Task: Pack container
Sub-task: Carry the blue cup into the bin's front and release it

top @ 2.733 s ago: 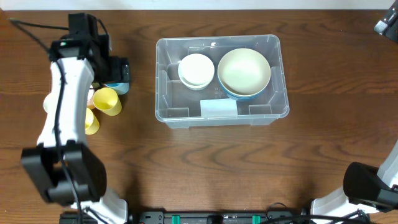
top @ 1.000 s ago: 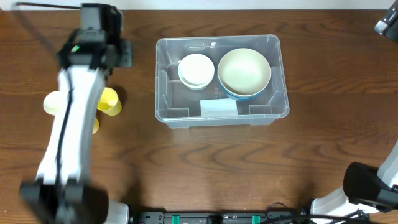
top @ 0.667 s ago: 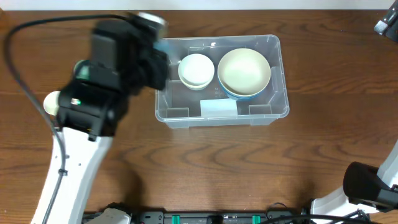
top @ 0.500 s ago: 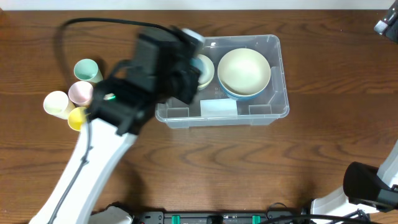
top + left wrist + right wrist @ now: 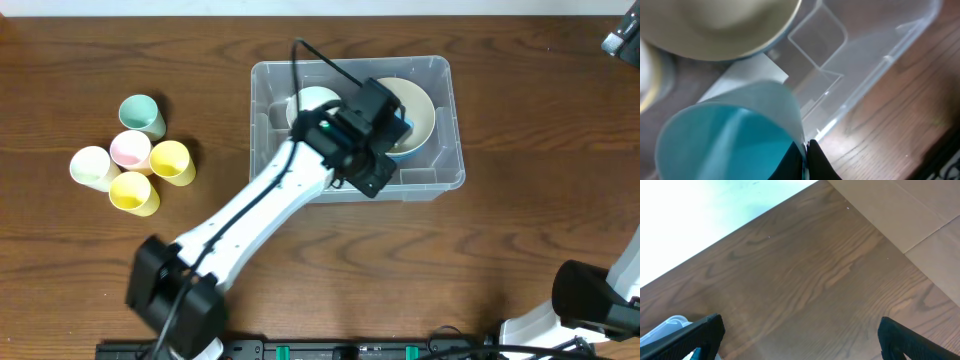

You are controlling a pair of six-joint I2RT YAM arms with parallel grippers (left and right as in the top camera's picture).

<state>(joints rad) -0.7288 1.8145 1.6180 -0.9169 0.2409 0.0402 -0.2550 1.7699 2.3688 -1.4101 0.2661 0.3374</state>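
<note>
The left gripper goes down next and releases the light blue cup on the bin's bottom by the pale label, since that spot lies below the gripper.
The container is a large clear bin at the table's middle. Inside it stand a big cream bowl nested in a blue one, and a small white bowl. My left gripper hangs over the bin's front middle, shut on the rim of a light blue cup. In the left wrist view the two fingers pinch the cup's wall, with the cream bowl, the pale label and the bin's wall below. My right gripper is open over bare wood, holding nothing.
Several cups stand in a cluster at the left: teal, pink, cream and two yellow. The right arm's base sits at the front right corner. The table's far edge shows in the right wrist view.
My left arm has swung from the cup cluster at the far left across to the container, carrying the light blue cup. The right arm has not moved.
</note>
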